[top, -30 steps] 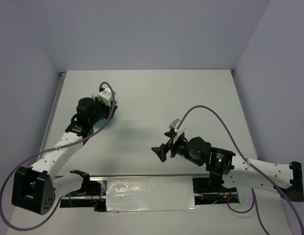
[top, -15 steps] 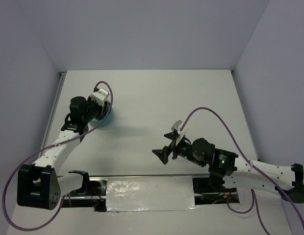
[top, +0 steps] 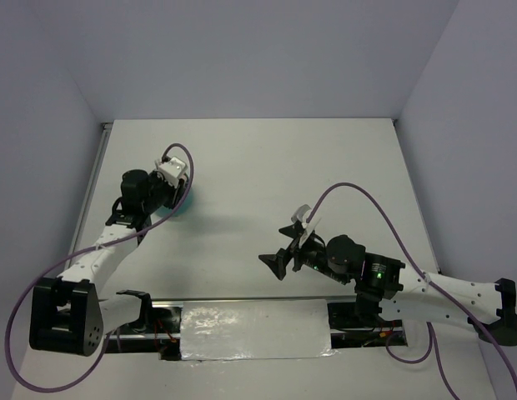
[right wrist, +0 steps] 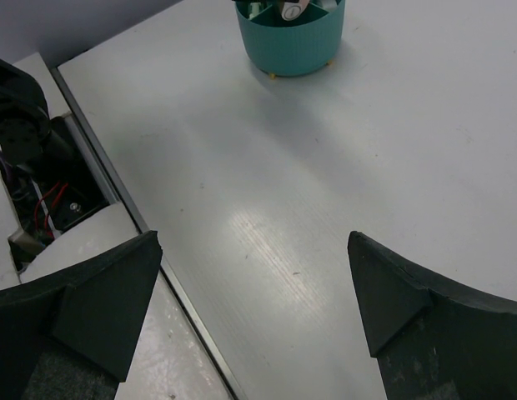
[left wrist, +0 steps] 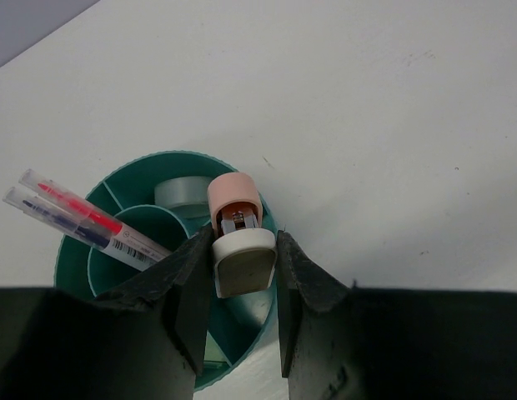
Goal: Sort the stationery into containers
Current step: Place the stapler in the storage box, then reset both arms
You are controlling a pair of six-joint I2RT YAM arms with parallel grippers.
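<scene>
I will lower my left gripper toward the teal container's outer section (left wrist: 252, 313) beside the clear tape ring and let go of the stapler's white end, since the stapler (left wrist: 235, 200) already hangs over that section.
In the left wrist view my left gripper (left wrist: 243, 254) is shut on the white end of a pink capsule-shaped stapler (left wrist: 235, 200). It holds the stapler upright just over the near rim of the teal container (left wrist: 138, 163). A red-pink pen and a thin dark blue pen (left wrist: 79, 218) lean out of the container's central ring, and a clear tape ring (left wrist: 180, 195) lies in an outer compartment. From above, the container (top: 186, 202) shows only as a teal sliver beside the left wrist. My right gripper (top: 281, 245) hangs open over bare table, far from the container (right wrist: 290, 37).
White walls close the table on the left, back and right. A dark rail with a shiny sheet (top: 254, 329) runs along the near edge between the arm bases. The left arm's base with exposed wiring (right wrist: 37, 196) sits beyond the table edge in the right wrist view.
The left wrist has drawn back toward the near left, uncovering the container's teal edge, with the stapler still held. The right arm barely shifted and has since stayed still.
</scene>
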